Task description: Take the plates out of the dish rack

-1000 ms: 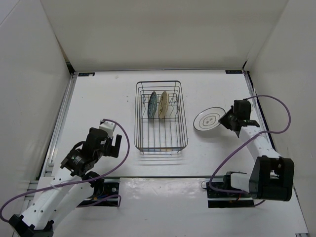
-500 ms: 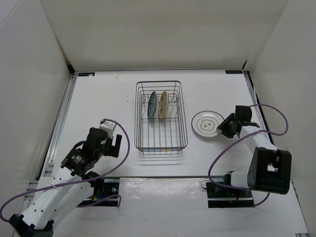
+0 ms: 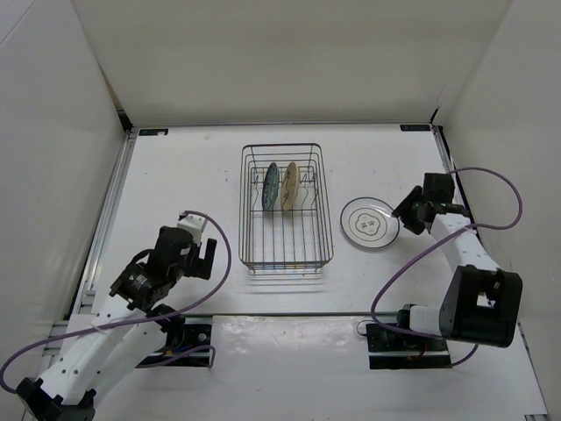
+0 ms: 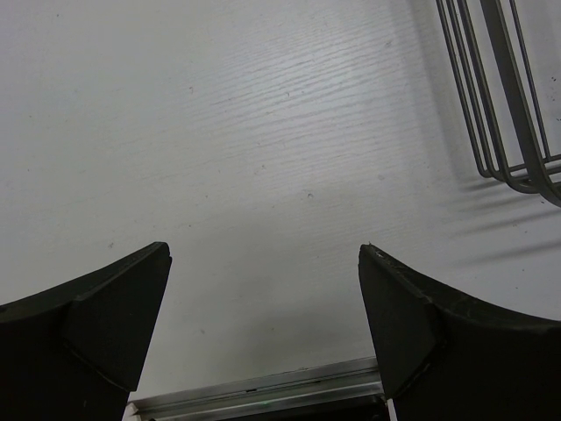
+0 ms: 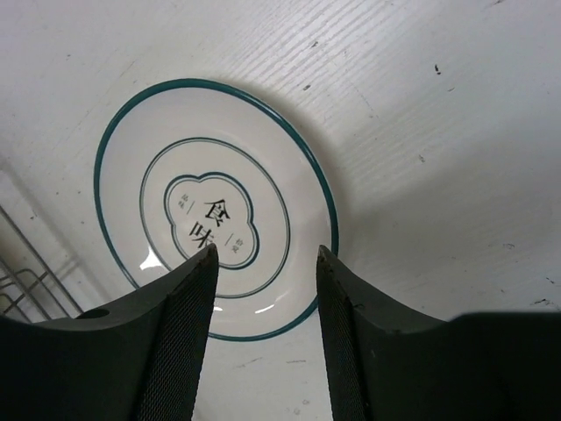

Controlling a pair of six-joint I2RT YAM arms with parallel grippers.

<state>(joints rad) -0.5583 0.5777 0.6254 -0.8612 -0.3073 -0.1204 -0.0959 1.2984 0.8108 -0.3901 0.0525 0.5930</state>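
The cream plate stands to the left of my right gripper in the top view, so I should lift my right gripper and swing it over the rack [image 3: 287, 256] onto the cream plate's upper rim [image 3: 294, 180].
The dark wire dish rack [image 3: 287, 256] stands mid-table. In its far half a teal-blue plate [image 3: 272, 185] and a cream plate [image 3: 289, 185] stand upright side by side. A white plate with a dark rim ring [image 3: 369, 224] [image 5: 215, 228] lies flat on the table right of the rack. My right gripper [image 3: 405, 214] [image 5: 265, 253] hovers at that plate's right edge, jaws open with nothing between them. My left gripper [image 3: 200, 256] [image 4: 263, 254] is wide open over bare table, left of the rack's near corner [image 4: 513, 132].
White walls enclose the table on three sides. A metal rail [image 3: 105, 219] runs along the left edge. Purple cables [image 3: 491, 206] loop off both arms. Each arm's base is bolted at the near edge.
My right gripper held the white plate tilted in the air, set it flat on the table, opened, and has drawn slightly back to the right. The left arm has not moved.
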